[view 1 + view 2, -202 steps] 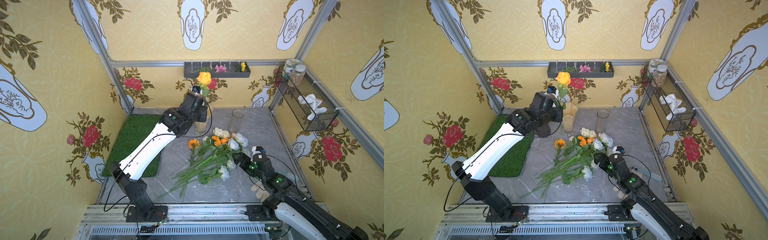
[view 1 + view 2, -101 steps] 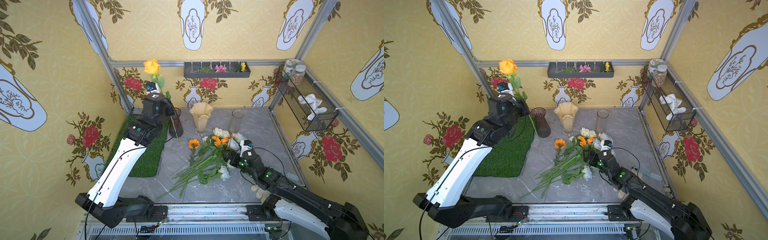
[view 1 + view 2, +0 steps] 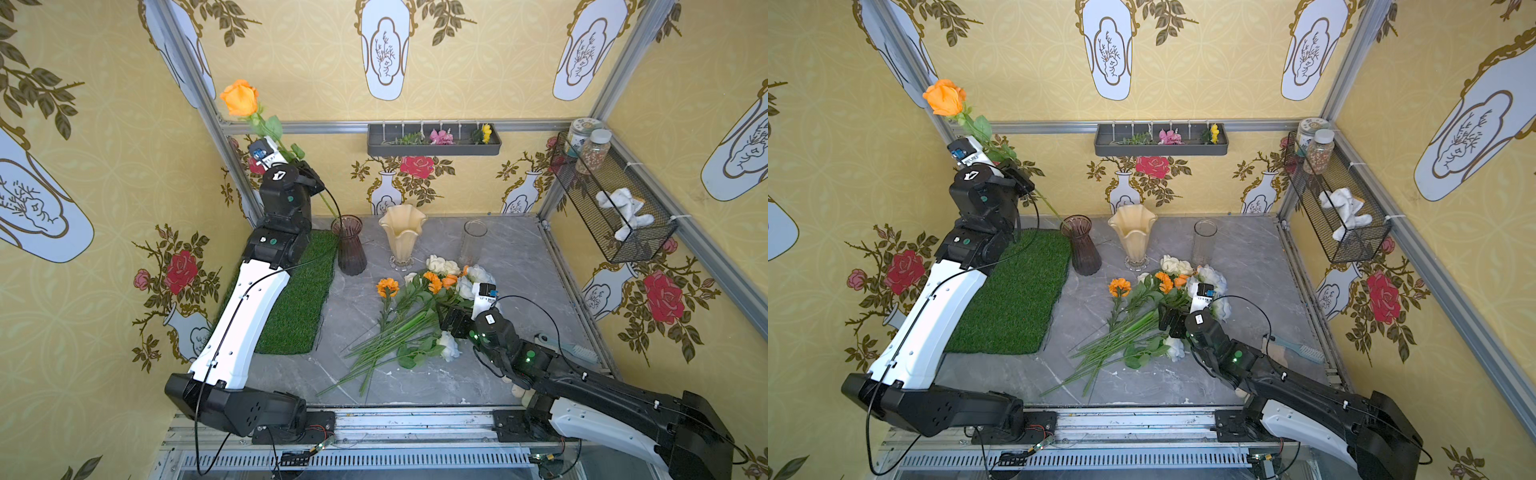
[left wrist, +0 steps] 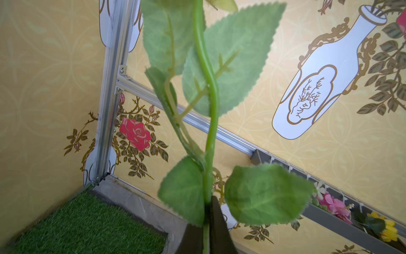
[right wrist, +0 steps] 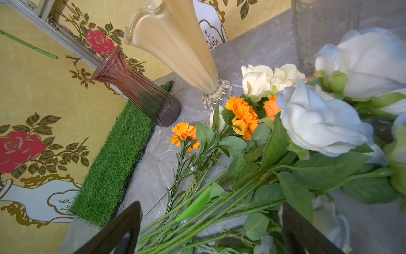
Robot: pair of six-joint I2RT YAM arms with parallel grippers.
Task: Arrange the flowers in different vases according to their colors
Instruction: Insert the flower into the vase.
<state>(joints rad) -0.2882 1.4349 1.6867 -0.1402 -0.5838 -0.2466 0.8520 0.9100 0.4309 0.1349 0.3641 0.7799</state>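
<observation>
My left gripper holds the rose's stem, and the stem's lower end still hangs outside. It will next move toward the opening of the dark purple vase [image 3: 349,245], go down and let go of the stem.
My left gripper [image 3: 306,173] [image 4: 206,233] is raised at the back left, shut on the green stem of an orange rose [image 3: 240,97] [image 3: 944,97]. The stem's lower end slants down toward the mouth of the dark purple vase [image 3: 349,245] [image 5: 140,92] and stays outside it. To its right stand the cream vase [image 3: 402,237] and the clear glass vase [image 3: 473,243], both empty. The other flowers [image 3: 415,316] [image 5: 243,118], orange, cream and pale-blue white, lie in a pile on the grey table. My right gripper [image 3: 451,321] [image 5: 209,207] is open, low over their stems.
A green turf mat [image 3: 299,299] lies under the left arm. A grey wall tray [image 3: 494,149] holds small pink and yellow flowers. A wire basket [image 3: 642,253] with jars and a white cloth hangs on the right wall. A brush [image 3: 582,353] lies by the right edge.
The left arm swung from the table's middle to the back left, carrying the orange rose up and over toward the purple vase. The right gripper moved in over the pile's stems, still open.
</observation>
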